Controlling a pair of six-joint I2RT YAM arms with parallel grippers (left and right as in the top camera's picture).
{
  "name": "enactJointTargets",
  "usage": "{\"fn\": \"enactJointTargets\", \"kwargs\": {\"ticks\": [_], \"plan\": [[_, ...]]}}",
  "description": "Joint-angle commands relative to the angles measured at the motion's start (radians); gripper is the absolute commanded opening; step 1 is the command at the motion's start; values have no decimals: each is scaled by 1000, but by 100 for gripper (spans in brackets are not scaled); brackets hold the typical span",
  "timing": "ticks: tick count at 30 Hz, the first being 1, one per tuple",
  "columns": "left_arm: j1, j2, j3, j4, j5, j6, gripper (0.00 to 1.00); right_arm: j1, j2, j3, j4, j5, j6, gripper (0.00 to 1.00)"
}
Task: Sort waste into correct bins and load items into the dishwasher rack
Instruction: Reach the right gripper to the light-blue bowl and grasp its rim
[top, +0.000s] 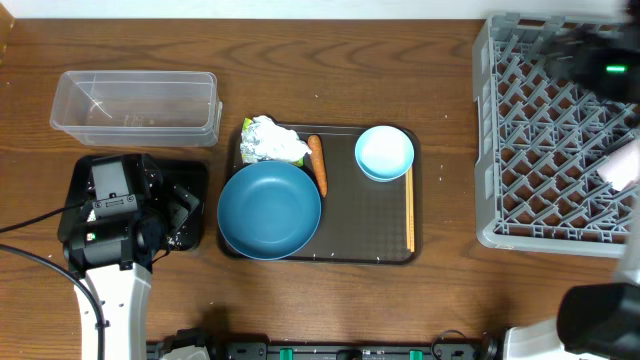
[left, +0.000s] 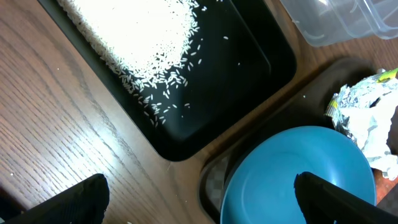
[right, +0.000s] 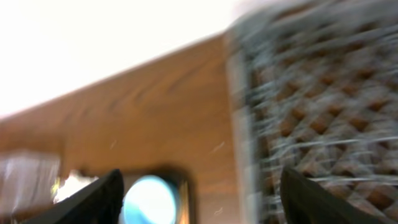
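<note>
My right gripper swings left in the overhead view and down onto the small light-blue bowl's carrot-side rim (top: 358, 152) (right: 127, 200) next, since that bowl sits below and to that side.
A black bin tray (left: 249, 68) holds a spread of white rice grains (left: 137, 31), and my left gripper (left: 202, 199) hangs open over its near corner, beside the large dark-blue bowl (top: 270, 210). The clear tub (top: 135, 105) stands behind it. On the brown serving tray (top: 370, 220) lie the crumpled wrapper (top: 272, 140), the carrot (top: 318, 165), the small light-blue bowl (top: 384, 153) and the chopsticks (top: 409, 210). My right gripper (right: 199, 199) is open and empty, blurred, above the grey dishwasher rack (top: 555, 140).
The left arm's body (top: 105, 215) covers most of the black tray from above. The right arm (top: 590, 60) is a dark blur over the rack's far corner. Bare wooden table lies between the serving tray and the rack.
</note>
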Motion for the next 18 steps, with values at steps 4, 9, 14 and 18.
{"fn": "enactJointTargets", "kwargs": {"ticks": [4, 9, 14, 18], "plan": [[4, 2, 21, -3, -8, -5, 98, 315, 69, -15, -78, 186, -6, 63], [4, 2, 21, -3, -8, -5, 98, 513, 166, -16, -135, 336, 4, 56], [4, 2, 21, -3, -8, -5, 98, 641, 274, -16, -148, 393, 65, 55], [4, 2, 21, -3, -8, -6, 98, 719, 355, -16, -148, 390, 77, 54]]}}
